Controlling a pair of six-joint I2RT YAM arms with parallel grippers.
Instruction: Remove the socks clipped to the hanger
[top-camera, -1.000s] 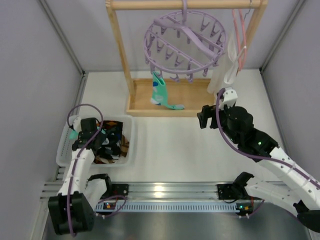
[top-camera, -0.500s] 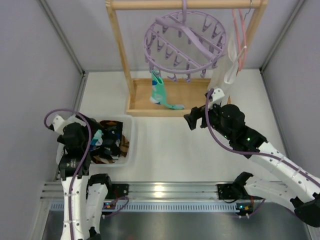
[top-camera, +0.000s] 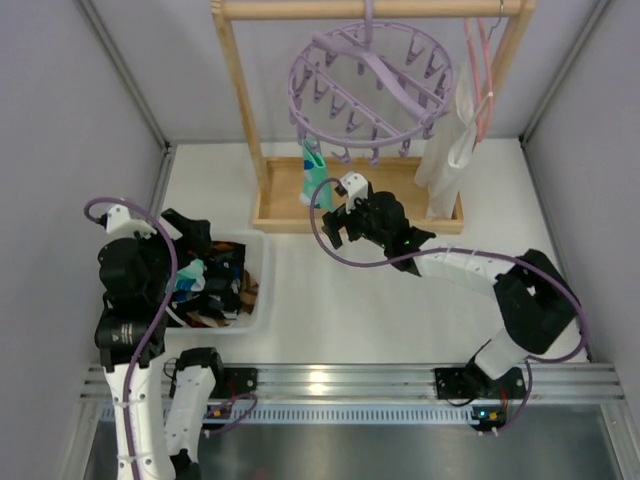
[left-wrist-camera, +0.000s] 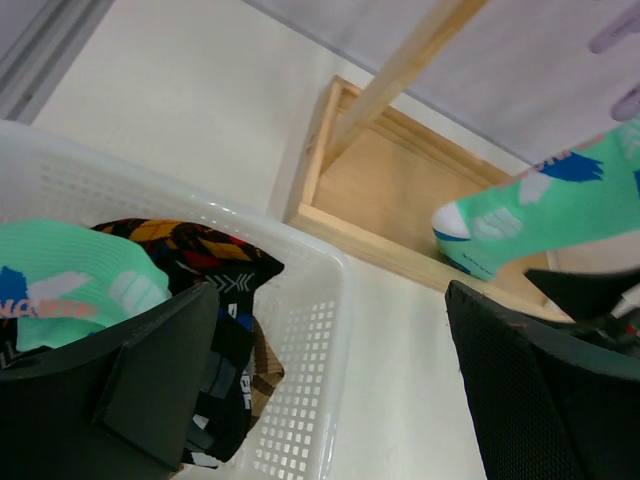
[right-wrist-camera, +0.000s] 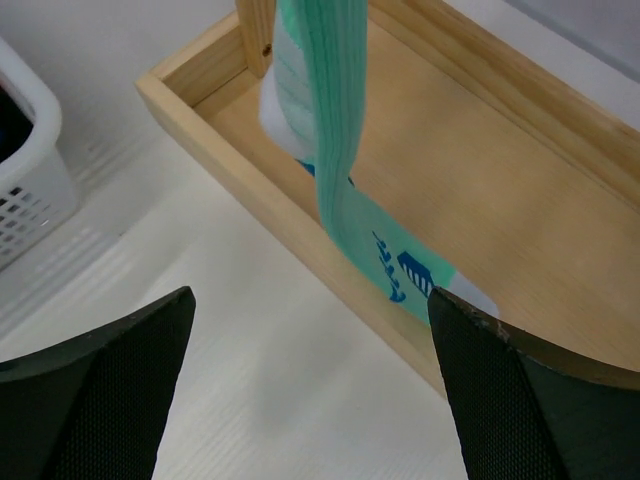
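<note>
The robot next needs to bring its right gripper down onto the sock's lower end, which hangs by the base's near edge, outside the gripper's open fingers.
The lavender hanger hangs from the wooden rail, and one teal-and-white sock stays clipped at its lower left, its toe down in the wooden base. My right gripper is open just in front of that sock, with nothing between its jaws. Over the white basket my left gripper is open and empty. Several socks lie in the basket, a teal one on top. The hanging sock also shows in the left wrist view.
The wooden rack has a tray-like base and an upright post. A long white cloth and a thin pink hanger hang at the right. Grey walls close in both sides; a metal rail runs along the near edge.
The left gripper opened, left a teal sock in the basket, and rose back to the left. The right arm swung left and forward to the hanging teal sock.
</note>
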